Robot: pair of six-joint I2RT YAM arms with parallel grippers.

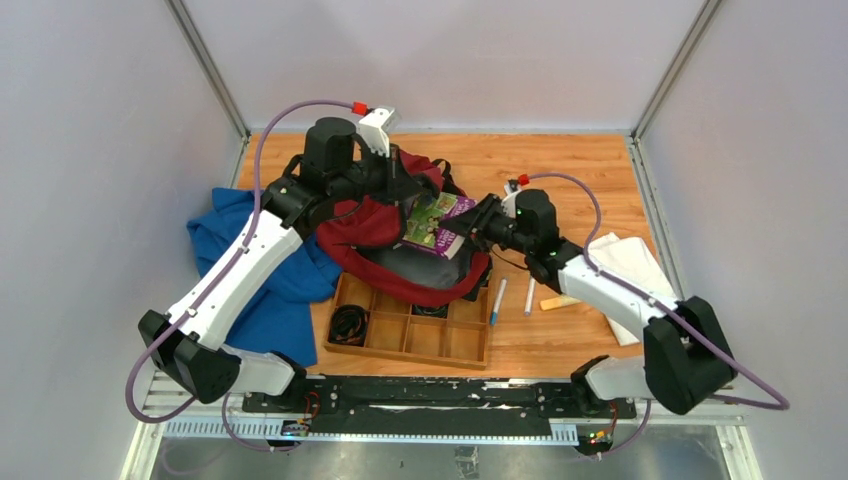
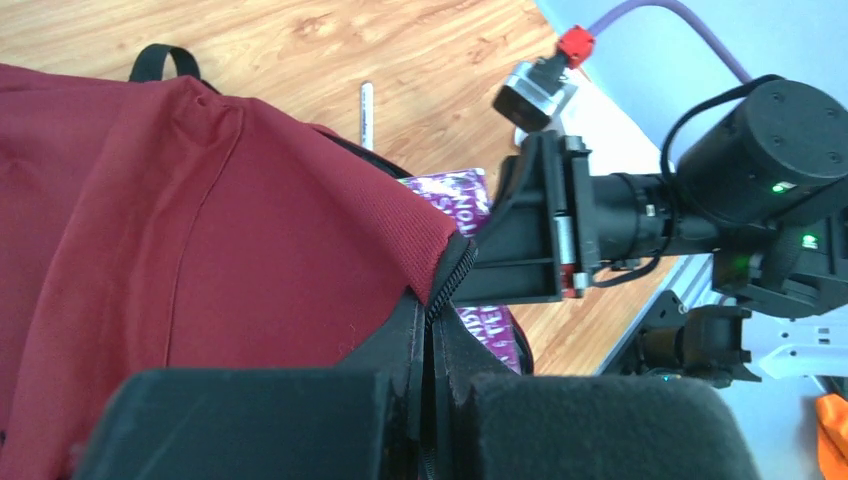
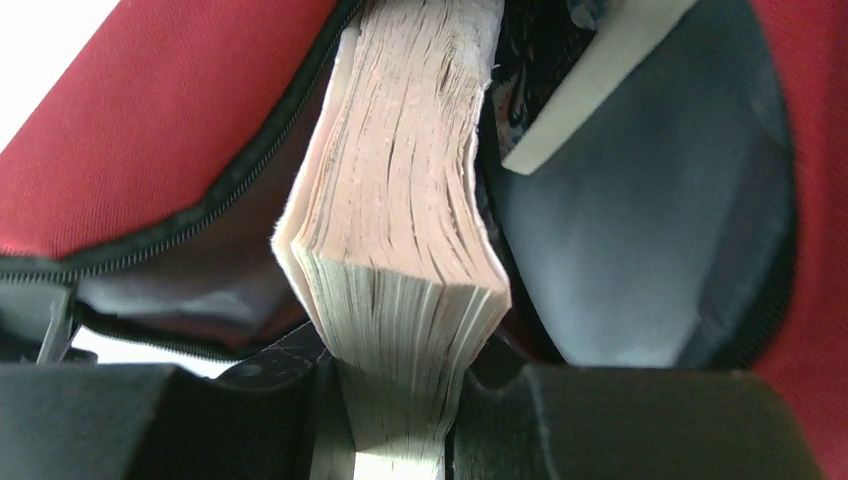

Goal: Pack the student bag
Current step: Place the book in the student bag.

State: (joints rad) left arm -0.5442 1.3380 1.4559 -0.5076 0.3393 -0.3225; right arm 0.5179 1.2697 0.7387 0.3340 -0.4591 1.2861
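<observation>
The book sticks out of the bag's opening, so my right gripper next pushes left in the top view, under the bag's raised flap (image 1: 408, 214), and releases it.
The dark red student bag (image 1: 375, 225) lies open at mid table, its grey lining showing. My left gripper (image 1: 398, 185) is shut on the bag's zippered edge (image 2: 445, 290) and holds the flap up. My right gripper (image 1: 478, 222) is shut on a thick paperback book (image 1: 432, 222) with a purple and green cover, and the book's far end is inside the bag's opening. In the right wrist view the book's page edges (image 3: 400, 250) are pinched between the jaws, with the red bag (image 3: 150, 130) and its grey lining (image 3: 650, 230) around it. The book's purple cover (image 2: 455, 200) shows in the left wrist view.
A blue cloth garment (image 1: 255, 270) lies left of the bag. A wooden tray with compartments (image 1: 410, 330) sits in front of it. Two pens (image 1: 497, 300) and a wooden piece (image 1: 560, 302) lie to the right, beside a white cloth (image 1: 630, 265).
</observation>
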